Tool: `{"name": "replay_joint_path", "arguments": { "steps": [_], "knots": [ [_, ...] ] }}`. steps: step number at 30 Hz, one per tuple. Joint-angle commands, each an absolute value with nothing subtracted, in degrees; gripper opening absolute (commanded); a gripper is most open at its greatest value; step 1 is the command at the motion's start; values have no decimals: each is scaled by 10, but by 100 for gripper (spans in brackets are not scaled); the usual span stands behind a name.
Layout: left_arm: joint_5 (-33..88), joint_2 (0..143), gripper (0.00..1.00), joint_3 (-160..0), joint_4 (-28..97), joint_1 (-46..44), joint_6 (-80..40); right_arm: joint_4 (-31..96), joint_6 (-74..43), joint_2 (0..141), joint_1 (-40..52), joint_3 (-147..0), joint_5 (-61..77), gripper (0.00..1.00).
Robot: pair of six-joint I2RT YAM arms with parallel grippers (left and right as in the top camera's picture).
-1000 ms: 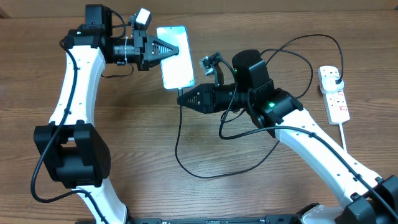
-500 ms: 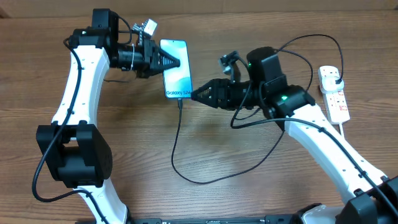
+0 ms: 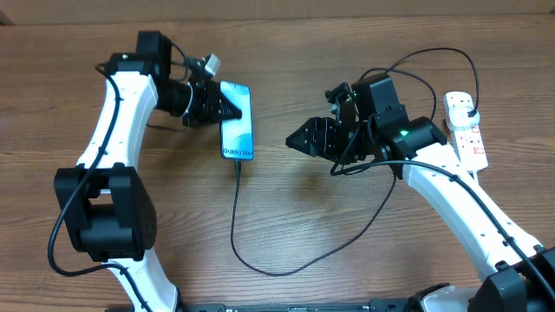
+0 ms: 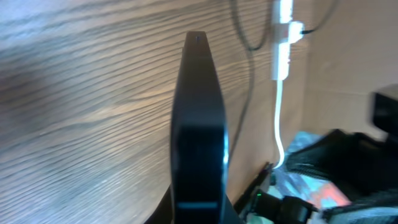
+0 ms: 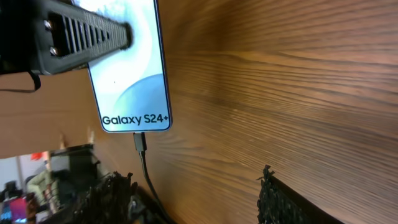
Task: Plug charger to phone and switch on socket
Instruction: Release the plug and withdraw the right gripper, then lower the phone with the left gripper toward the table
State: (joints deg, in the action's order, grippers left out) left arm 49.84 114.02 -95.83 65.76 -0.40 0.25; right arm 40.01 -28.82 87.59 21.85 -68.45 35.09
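Note:
The connector is already plugged in, so next my left gripper needs to move down and back to release the phone (image 3: 237, 124) on the bare tabletop below it.
My left gripper (image 3: 224, 110) is shut on the phone (image 3: 237, 124), holding it well above the table with its lit screen up and the "Galaxy S24+" text toward the near end. In the left wrist view the phone (image 4: 199, 130) shows edge-on between the jaws. The charger's connector (image 5: 140, 142) sits in the phone's (image 5: 127, 74) bottom port, and its black cable (image 3: 236, 227) loops over the table toward the socket (image 3: 467, 137) at the far right. My right gripper (image 3: 291, 141) stands open and empty to the right of the phone, its fingertips (image 5: 281, 198) off the cable.
A white plug (image 3: 469, 106) sits in the socket's far end, and the thick white cord (image 3: 479, 191) runs from the socket's near end toward the front edge. The socket (image 4: 283, 40) and its cord also show far off in the left wrist view. Cable loops lie behind my right arm.
My right gripper has opened, let go of the charger connector and drawn back to the right. The left arm has shifted the phone left and nearer, with the cable in its port.

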Motion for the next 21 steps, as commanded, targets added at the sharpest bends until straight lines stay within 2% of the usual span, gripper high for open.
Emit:
{"name": "replay_joint_path", "arguments": {
  "steps": [1,13,21],
  "knots": [
    [478,1141,4,-915,634,-9,17,409,-280,858,218,-687,309,68],
    [474,1142,4,-791,497,-9,4,413,-280,858,218,-687,296,69],
    [474,1146,4,-771,464,-9,-20,417,-280,858,218,-687,296,69]
  ]
}}
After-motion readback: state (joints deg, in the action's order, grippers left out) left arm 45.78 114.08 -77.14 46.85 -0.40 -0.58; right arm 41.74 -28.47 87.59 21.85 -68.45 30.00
